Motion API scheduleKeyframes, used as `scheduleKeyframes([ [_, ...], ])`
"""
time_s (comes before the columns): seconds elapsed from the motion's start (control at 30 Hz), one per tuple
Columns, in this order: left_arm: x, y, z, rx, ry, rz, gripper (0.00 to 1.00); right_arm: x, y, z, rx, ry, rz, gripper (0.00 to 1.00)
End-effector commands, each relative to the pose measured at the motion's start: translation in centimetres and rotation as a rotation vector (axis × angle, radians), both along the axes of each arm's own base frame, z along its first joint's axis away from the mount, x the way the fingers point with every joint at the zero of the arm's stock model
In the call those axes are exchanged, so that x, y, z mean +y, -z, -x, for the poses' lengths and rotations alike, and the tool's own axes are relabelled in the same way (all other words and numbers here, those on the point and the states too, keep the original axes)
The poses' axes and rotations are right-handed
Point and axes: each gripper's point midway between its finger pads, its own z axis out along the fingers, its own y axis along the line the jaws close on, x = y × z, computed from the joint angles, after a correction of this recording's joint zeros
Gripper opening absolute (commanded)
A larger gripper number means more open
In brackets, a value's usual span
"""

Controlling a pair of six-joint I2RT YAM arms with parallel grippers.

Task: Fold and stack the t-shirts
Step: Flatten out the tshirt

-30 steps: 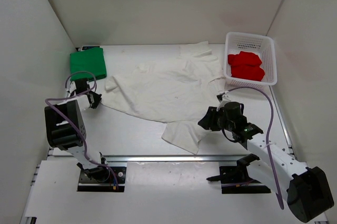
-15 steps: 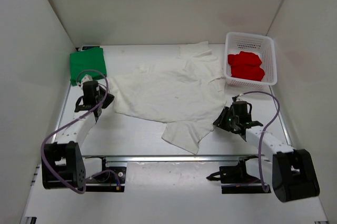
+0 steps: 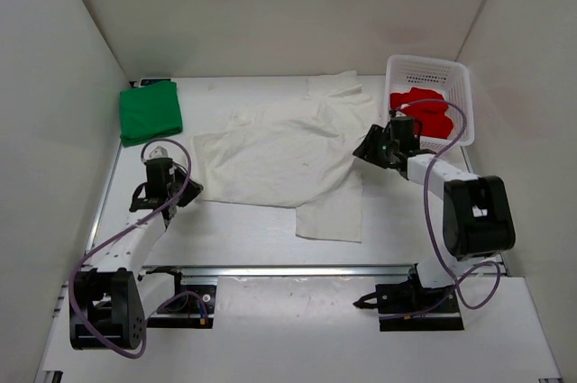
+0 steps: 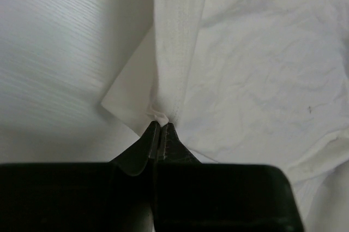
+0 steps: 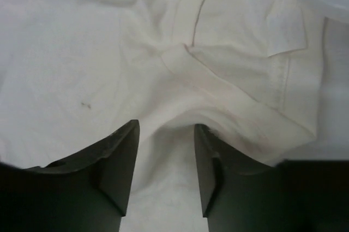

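The near corner of the shirt flap on the basket side lies uncovered on the tabletop, so the right gripper will next go back along the flap and down onto that corner.
The off-white t-shirt (image 3: 270, 153) lies spread across the middle of the table, with a flap hanging toward the front edge. My left gripper (image 3: 187, 191) is shut on its left hem corner (image 4: 161, 115), the cloth pinched at the fingertips (image 4: 161, 125). My right gripper (image 3: 365, 149) stands open over the shirt's right side, a raised fold of cloth (image 5: 180, 117) between its fingers (image 5: 122, 150) but not clamped. The green t-shirt (image 3: 151, 113) sits folded at the back left. The red t-shirt (image 3: 419, 113) lies in the basket.
The white mesh basket (image 3: 455, 77) stands at the back right, right behind my right gripper. White walls close in the table on the left, back and right. A metal rail (image 3: 288, 268) runs along the front edge.
My right arm swung from the front right to the back right beside the basket and its jaws widened. My left gripper drew the shirt's left corner nearer. The shirt now lies squarer.
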Motion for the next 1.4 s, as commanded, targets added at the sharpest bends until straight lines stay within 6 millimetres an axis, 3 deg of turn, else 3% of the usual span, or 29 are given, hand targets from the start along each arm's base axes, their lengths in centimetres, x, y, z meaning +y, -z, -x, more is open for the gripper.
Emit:
scheduleKeyframes([
  [0.0,-1.9,-0.5,0.5,-0.022,0.072,0.025,0.0,-0.5,-3.3,1.6,-0.076,-0.002,0.047,0.45],
  [0.07,-2.7,-0.2,0.8,-0.012,0.101,0.032,0.0,0.1,-2.6,4.5,-0.056,-0.009,0.02,0.48],
  [0.23,-3.8,1.2,2.1,0.023,0.147,0.03,0.0,0.3,2.1,14.8,0.056,-0.035,0.043,0.46],
  [0.3,-4.2,1.3,2.2,0.021,0.157,0.03,0.0,0.7,3.2,17.9,0.104,-0.039,0.086,0.44],
  [0.4,-4.9,0.8,2.0,0.003,0.174,0.038,0.0,0.4,3.3,20.4,0.128,-0.018,0.136,0.44],
  [0.73,-6.4,-0.9,1.5,-0.045,0.228,0.045,0.0,-0.5,5.1,22.8,0.256,-0.028,0.266,0.45],
  [0.9,-7.1,-1.3,1.2,-0.061,0.247,0.047,0.0,0.6,5.3,23.8,0.308,-0.1,0.331,0.45],
  [1.17,-7.4,-2.0,0.6,-0.084,0.251,0.05,0.0,0.7,7.0,26.1,0.459,-0.22,0.519,0.44],
  [1.3,-7.5,-2.4,0.5,-0.096,0.256,0.043,0.0,0.7,7.7,26.1,0.479,-0.228,0.538,0.3],
  [1.37,-7.5,-2.5,0.4,-0.096,0.247,0.047,0.0,1.1,7.8,25.8,0.465,-0.226,0.519,0.15],
])
